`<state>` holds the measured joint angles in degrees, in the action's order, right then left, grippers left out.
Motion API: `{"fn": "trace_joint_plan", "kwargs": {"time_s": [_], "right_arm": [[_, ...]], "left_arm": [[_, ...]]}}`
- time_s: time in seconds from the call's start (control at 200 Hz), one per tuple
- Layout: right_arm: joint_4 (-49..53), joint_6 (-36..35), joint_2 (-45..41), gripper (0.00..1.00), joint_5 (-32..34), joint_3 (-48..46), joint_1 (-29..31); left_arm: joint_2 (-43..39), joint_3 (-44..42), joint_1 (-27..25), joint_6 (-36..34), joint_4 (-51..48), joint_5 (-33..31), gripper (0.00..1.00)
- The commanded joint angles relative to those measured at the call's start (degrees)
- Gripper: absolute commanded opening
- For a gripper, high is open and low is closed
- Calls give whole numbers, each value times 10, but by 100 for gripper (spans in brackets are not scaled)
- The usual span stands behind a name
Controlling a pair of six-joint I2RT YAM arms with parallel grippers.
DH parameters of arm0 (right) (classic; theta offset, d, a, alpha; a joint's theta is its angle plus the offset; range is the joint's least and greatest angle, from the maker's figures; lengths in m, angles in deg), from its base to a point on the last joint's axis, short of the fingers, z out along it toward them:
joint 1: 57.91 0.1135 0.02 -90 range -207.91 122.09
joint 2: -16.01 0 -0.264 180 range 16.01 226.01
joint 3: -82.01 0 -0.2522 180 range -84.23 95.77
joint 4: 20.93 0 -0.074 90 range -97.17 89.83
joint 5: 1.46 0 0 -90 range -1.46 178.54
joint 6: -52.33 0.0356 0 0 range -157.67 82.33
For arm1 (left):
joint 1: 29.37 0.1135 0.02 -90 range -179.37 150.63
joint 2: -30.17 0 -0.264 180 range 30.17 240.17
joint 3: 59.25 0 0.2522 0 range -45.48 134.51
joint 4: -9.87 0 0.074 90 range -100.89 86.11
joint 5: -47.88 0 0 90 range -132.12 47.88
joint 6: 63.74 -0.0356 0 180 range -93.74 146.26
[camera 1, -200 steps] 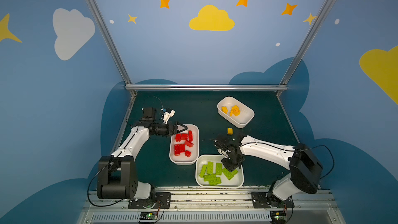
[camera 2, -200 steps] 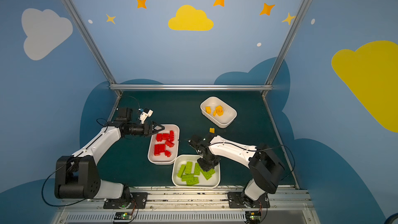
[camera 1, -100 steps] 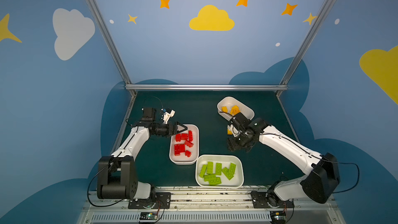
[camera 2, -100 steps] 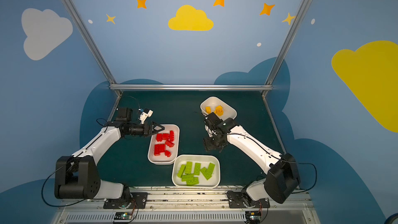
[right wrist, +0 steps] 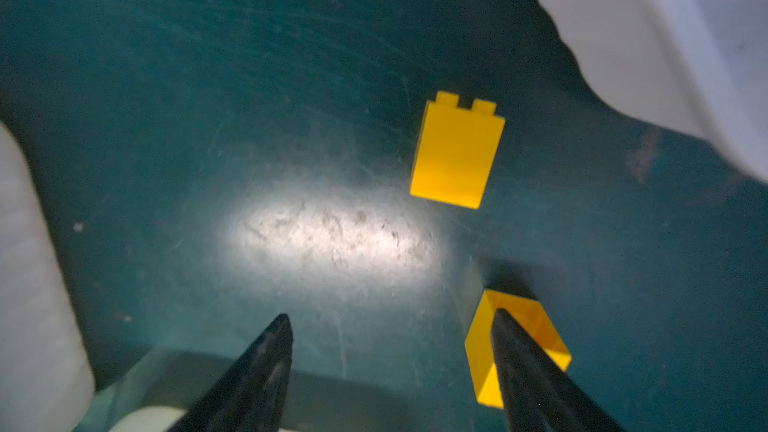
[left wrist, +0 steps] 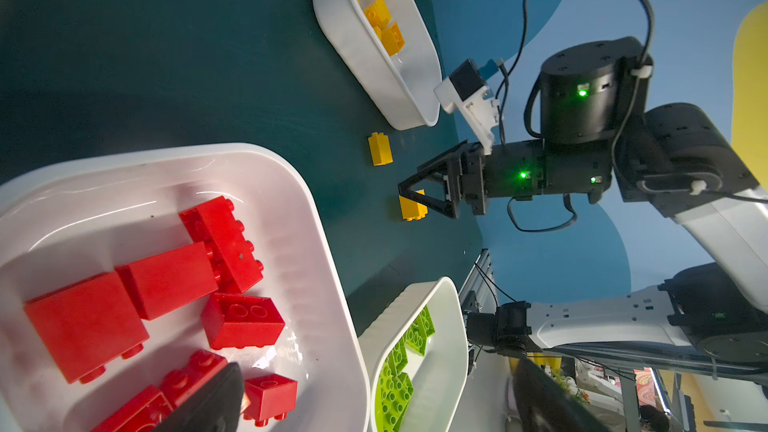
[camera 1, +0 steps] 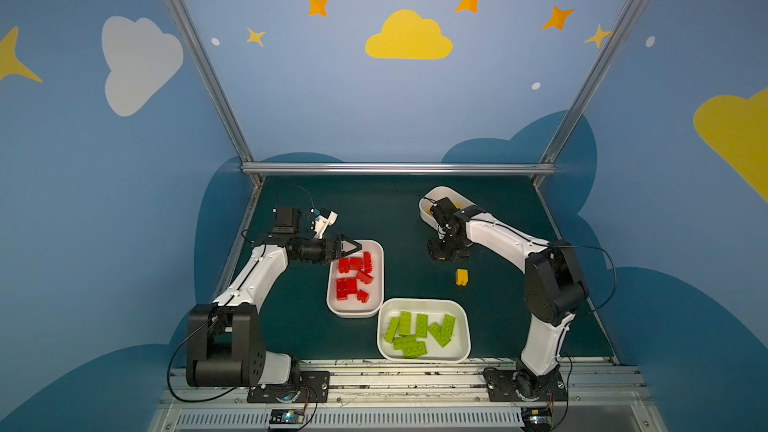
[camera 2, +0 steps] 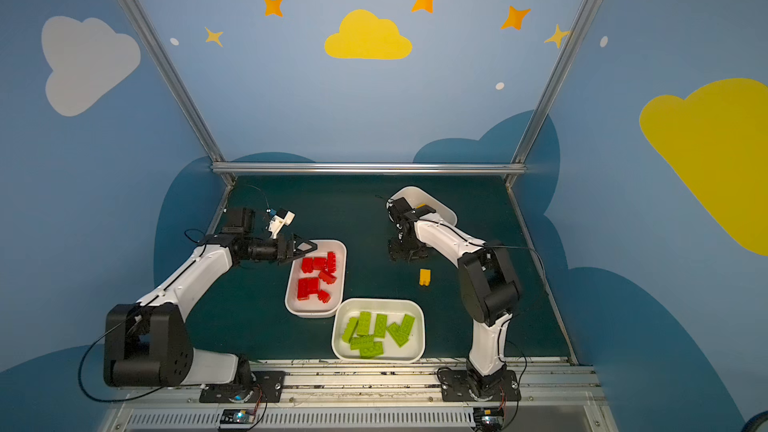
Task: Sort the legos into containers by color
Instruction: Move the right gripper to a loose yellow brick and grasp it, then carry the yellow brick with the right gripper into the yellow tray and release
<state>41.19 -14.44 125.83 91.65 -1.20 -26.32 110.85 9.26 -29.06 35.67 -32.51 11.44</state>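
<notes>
My right gripper will next move outward and down onto the loose yellow lego nearer the back container (right wrist: 457, 153), because its studs point away and leave both flat sides open.
Red legos (camera 1: 353, 276) fill the left container (camera 1: 355, 314), and green legos (camera 1: 419, 332) lie in the front container (camera 1: 424, 302). Yellow legos (left wrist: 384, 27) sit in the back container (camera 1: 446, 192), which my right arm partly hides. Two more yellow legos lie loose on the mat. My right gripper (right wrist: 390, 317) hangs open and empty just above the mat. One loose lego (right wrist: 482, 351) shows partly behind a finger, and the second (right wrist: 457, 151) lies ahead of the tips. In a top view a loose lego (camera 1: 461, 277) lies just in front of that gripper (camera 1: 446, 253). My left gripper (camera 1: 351, 247) stays open and empty over the red container's far end.
The dark green mat (camera 1: 374, 209) is bordered by blue walls and an aluminium frame bar (camera 1: 395, 168) at the back. Both arm bases stand on the front rail (camera 1: 395, 371). The red and green containers nearly touch at one corner.
My right gripper has swung from over the green container back to the mat near the yellow container, and its jaws have widened. The left arm has not moved.
</notes>
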Motion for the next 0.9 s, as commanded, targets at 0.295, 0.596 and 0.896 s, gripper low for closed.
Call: {"fn": "trace_joint_plan", "kwargs": {"time_s": [0.295, 0.596, 0.896], "right_arm": [[-32, 5, 90, 59, 40, 50, -15], [-16, -14, 97, 22, 32, 75, -8], [42, -63, -24, 21, 34, 97, -25]], "left_arm": [[-18, 0, 1, -4, -5, 6, 99], [-11, 1, 2, -8, -8, 6, 100], [-7, 9, 2, -12, -17, 3, 99]]}}
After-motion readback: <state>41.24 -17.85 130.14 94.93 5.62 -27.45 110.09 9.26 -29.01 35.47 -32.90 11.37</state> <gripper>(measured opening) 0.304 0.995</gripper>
